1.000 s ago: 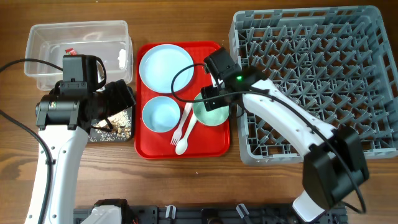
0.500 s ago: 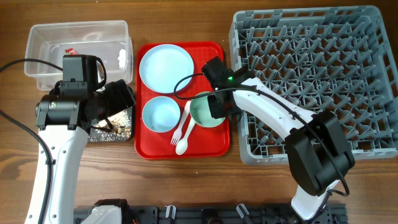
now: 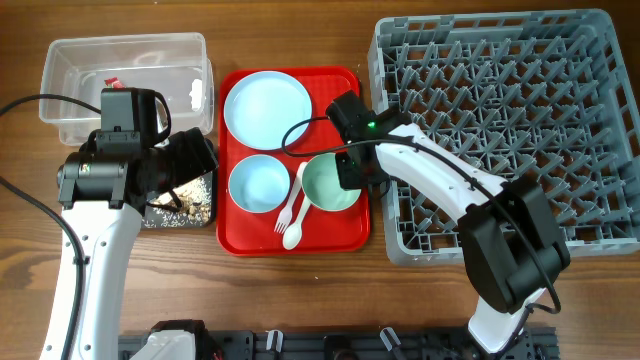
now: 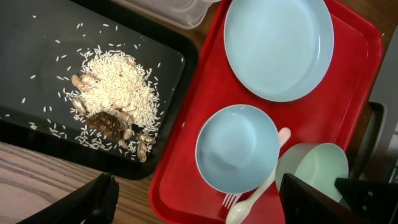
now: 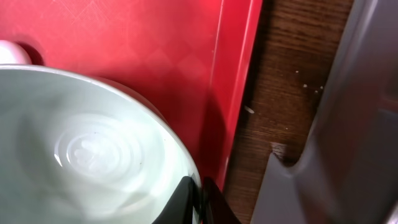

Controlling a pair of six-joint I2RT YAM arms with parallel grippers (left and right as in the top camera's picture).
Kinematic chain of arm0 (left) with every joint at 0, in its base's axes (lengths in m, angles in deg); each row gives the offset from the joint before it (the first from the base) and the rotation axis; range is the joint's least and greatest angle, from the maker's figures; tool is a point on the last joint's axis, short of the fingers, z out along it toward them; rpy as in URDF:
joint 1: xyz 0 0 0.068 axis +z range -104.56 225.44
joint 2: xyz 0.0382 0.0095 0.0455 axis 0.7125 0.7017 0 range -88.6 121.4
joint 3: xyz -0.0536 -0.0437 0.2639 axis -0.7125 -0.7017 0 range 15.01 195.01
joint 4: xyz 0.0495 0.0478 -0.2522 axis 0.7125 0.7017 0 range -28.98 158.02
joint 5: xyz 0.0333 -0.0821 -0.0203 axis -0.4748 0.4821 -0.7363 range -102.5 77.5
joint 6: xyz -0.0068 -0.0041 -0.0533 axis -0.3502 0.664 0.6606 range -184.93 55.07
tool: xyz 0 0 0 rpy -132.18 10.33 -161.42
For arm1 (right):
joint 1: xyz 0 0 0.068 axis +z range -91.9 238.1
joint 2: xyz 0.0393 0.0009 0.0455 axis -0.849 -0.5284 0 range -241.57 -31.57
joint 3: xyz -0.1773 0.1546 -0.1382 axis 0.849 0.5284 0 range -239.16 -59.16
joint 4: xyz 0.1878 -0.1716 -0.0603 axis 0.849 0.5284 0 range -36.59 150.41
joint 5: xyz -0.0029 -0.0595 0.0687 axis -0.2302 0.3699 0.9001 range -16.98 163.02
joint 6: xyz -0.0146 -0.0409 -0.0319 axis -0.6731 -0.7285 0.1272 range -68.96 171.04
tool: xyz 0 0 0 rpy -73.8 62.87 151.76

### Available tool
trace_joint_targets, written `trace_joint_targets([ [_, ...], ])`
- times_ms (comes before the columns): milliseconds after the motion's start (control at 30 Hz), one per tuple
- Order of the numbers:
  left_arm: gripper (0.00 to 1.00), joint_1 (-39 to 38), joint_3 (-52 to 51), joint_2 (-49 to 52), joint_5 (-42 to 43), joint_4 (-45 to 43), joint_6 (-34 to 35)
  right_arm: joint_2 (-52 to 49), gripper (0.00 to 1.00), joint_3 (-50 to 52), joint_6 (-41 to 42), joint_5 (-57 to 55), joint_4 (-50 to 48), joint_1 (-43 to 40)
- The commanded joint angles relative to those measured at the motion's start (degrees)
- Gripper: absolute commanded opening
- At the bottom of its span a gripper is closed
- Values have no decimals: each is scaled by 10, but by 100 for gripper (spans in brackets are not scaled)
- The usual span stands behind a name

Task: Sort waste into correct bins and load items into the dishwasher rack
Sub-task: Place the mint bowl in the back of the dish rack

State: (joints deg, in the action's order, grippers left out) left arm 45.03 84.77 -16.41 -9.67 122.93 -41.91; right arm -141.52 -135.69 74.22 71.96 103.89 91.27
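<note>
My right gripper needs to lift, swing outward, and tilt the mint bowl (image 3: 328,184) down onto the rack's empty far-corner wires, which lie to its right in the overhead view.
My right gripper (image 3: 352,172) is shut on the right rim of the mint bowl (image 3: 328,184), one finger inside and one outside (image 5: 194,200). The bowl sits on the red tray (image 3: 240,240) beside a pale blue bowl (image 3: 258,184), a round blue plate (image 3: 266,103) and the white fork and spoon (image 3: 293,208). My left gripper (image 4: 205,208) hangs open over the tray's left edge, holding nothing. Rice-like scraps (image 4: 115,93) lie in the black tray (image 4: 37,74). A red-and-white wrapper (image 3: 113,82) lies in the clear tub (image 3: 125,70).
The grey dishwasher rack (image 3: 500,120) with its upright pegs fills the right side, its left wall close to the red tray. A narrow strip of wooden table (image 5: 273,93) runs between them. The left arm's cable (image 3: 25,200) loops at the far left.
The right gripper moved down to the mint bowl's right rim and closed on it. The bowl shifted slightly. The left arm has not moved.
</note>
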Motion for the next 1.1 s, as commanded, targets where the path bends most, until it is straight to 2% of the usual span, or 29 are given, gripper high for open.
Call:
trace_joint_targets([
  [0,84,3,1,-4,-3,-2,5,-30,4,2,10,27,-3,-2],
  [133,84,3,1,-4,-3,-2,5,-14,4,-7,8,24,7,-2],
  [200,84,3,1,-4,-3,-2,5,38,4,-31,-7,2,14,-2],
  [333,84,3,1,-4,-3,-3,5,160,4,-78,-38,-106,-2,-24],
  [433,85,3,1,-4,-3,-6,5,206,4,-83,-85,-174,-63,-58],
  [500,86,3,1,-4,-3,-8,5,210,4,-83,-116,-263,-111,-65],
  [567,86,3,1,-4,-3,-10,5,205,4,-83,-120,-445,-184,-70],
  [600,87,3,1,-4,-3,-11,5,197,4,-83,-158,-521,-252,-74],
  [700,88,3,1,-4,-3,-12,5,140,4,-83,-298,-549,-416,-104],
  [933,88,3,1,-4,-3,-16,5,-18,4,-83,-322,-597,-443,-121],
  [1067,89,3,1,-4,-3,-17,5,-59,4,-83,-320,-636,-452,-121],
])
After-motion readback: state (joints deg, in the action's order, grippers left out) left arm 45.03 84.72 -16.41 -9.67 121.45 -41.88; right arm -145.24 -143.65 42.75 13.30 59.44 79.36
